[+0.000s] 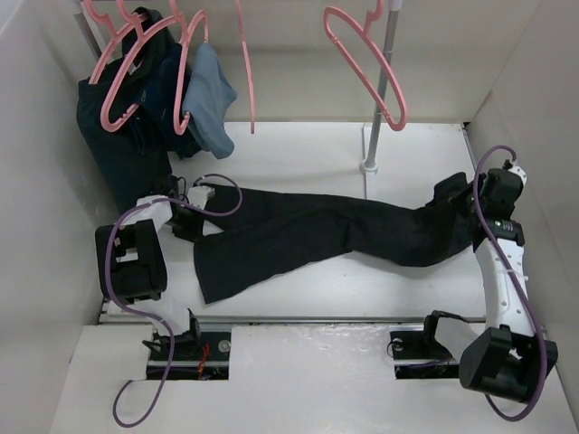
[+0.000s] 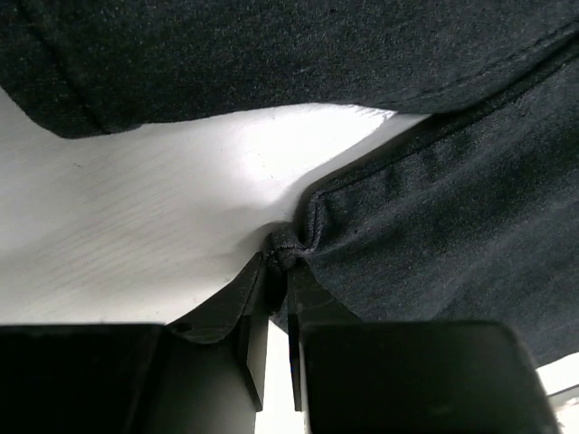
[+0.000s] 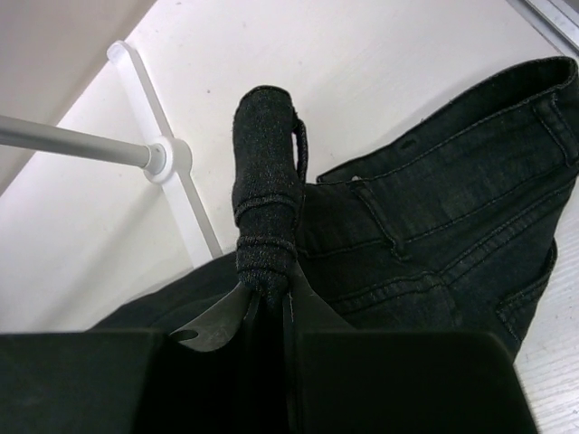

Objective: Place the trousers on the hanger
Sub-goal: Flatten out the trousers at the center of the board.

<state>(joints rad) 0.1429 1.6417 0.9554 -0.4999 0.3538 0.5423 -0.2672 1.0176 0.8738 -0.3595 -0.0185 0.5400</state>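
The trousers [image 1: 326,231] lie crooked, waist bunched; my right gripper will lift it, pull it away from the leg ends and open above the table.
The black trousers [image 1: 326,231] lie across the table, legs to the left and waist to the right. My left gripper [image 1: 192,221] is at the leg ends. In the left wrist view it [image 2: 279,264] is shut on a small pinch of the trousers' black hem [image 2: 425,226]. My right gripper [image 1: 458,206] is at the waist end. In the right wrist view it [image 3: 271,291] is shut on a bunched roll of the trousers' waist fabric [image 3: 265,181], which sticks up past the fingertips. An empty pink hanger [image 1: 366,65] hangs on the rail at the upper right.
Pink hangers [image 1: 127,77] at the upper left carry a dark navy garment [image 1: 113,149] and a light-blue cloth [image 1: 210,99]. Another bare pink hanger [image 1: 246,68] hangs edge-on. The rack pole [image 1: 384,86] stands on its base [image 1: 369,167], behind the trousers. White walls enclose the table.
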